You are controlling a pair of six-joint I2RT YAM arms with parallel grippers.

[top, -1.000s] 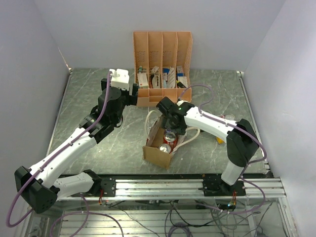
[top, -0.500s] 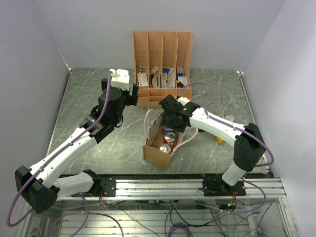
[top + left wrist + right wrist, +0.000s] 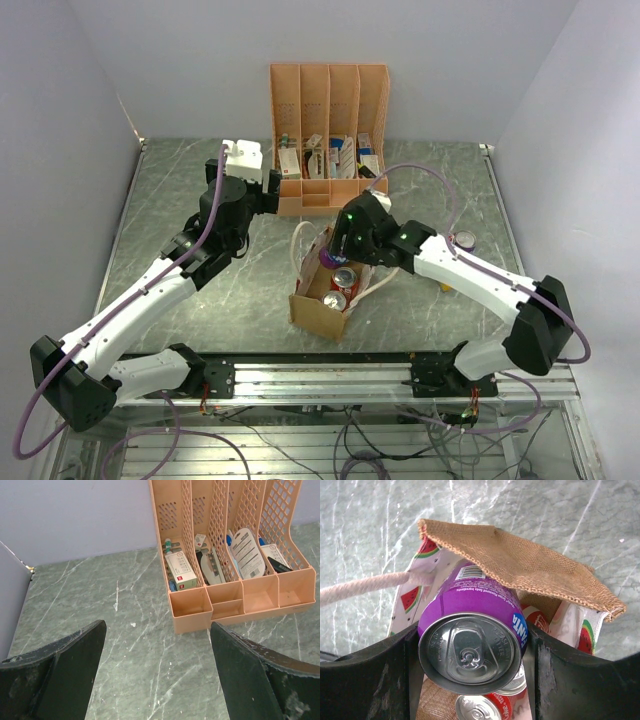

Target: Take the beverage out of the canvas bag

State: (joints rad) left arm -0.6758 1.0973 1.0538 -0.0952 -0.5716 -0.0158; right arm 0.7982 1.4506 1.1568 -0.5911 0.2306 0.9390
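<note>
My right gripper should next go up past the bag's rim and cross to the bag's right in the top view, to the bare tabletop near the organizer. Then it should go down and let go of the can.
The tan canvas bag (image 3: 322, 304) with cream rope handles stands open at the table's middle front, and its burlap rim (image 3: 520, 565) also shows in the right wrist view. My right gripper (image 3: 335, 255) is shut on a purple Fanta can (image 3: 470, 640), held still partly inside the bag's far end. Two red-and-silver cans (image 3: 342, 282) stay inside the bag; they also show below the purple can (image 3: 482, 707). My left gripper (image 3: 155, 672) is open and empty above bare table near the organizer.
An orange-pink slotted file organizer (image 3: 328, 135) with small boxes stands at the back; it also shows in the left wrist view (image 3: 235, 580). A can (image 3: 464, 240) and a yellow object (image 3: 445, 285) lie at the right, by my right arm.
My right gripper has risen out of the bag with the purple can, which now shows above the bag's rim. The right elbow has swung outward. The left arm has not moved.
</note>
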